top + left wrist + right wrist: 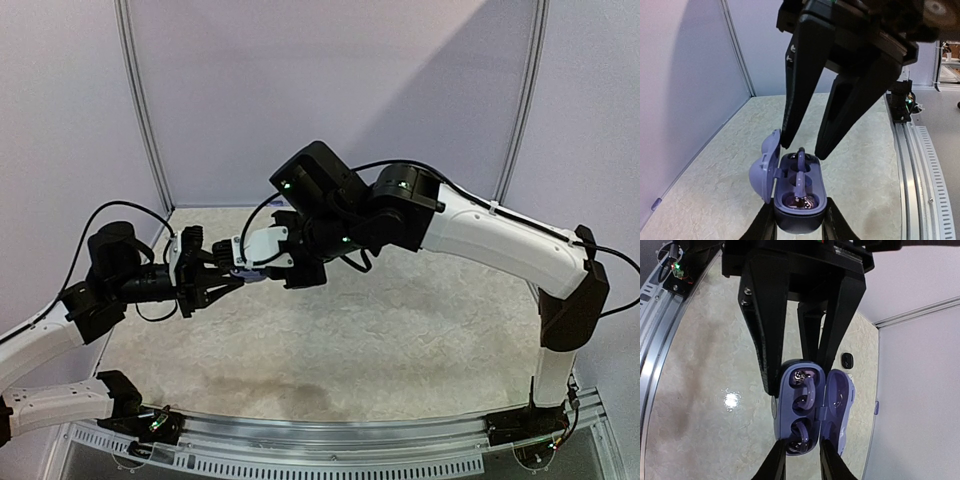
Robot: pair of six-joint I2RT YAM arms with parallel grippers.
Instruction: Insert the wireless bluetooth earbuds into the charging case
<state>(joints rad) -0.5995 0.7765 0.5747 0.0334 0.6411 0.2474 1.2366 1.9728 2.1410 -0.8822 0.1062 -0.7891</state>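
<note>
Both earbuds are seated, so my left gripper will next lower and release the case (790, 220) on the tabletop, farther right in the top view.
A purple charging case (790, 220) hangs above the table with its lid (762, 167) swung open to the left. My left gripper (799, 222) is shut on the case's body, one finger on each side. Two purple earbuds lie in its wells, one at the near end (801, 192) and one at the far end (801, 156). My right gripper (804, 150) points down over the far earbud, its fingers apart on either side of it with a gap showing. In the right wrist view, that gripper (802, 456) straddles the case's (786, 405) near end.
A small black object (847, 360) lies on the pale table (705, 390) near the back wall. A metal rail (920, 165) runs along the table's front edge. Grey walls (330, 90) close in the back and the sides.
</note>
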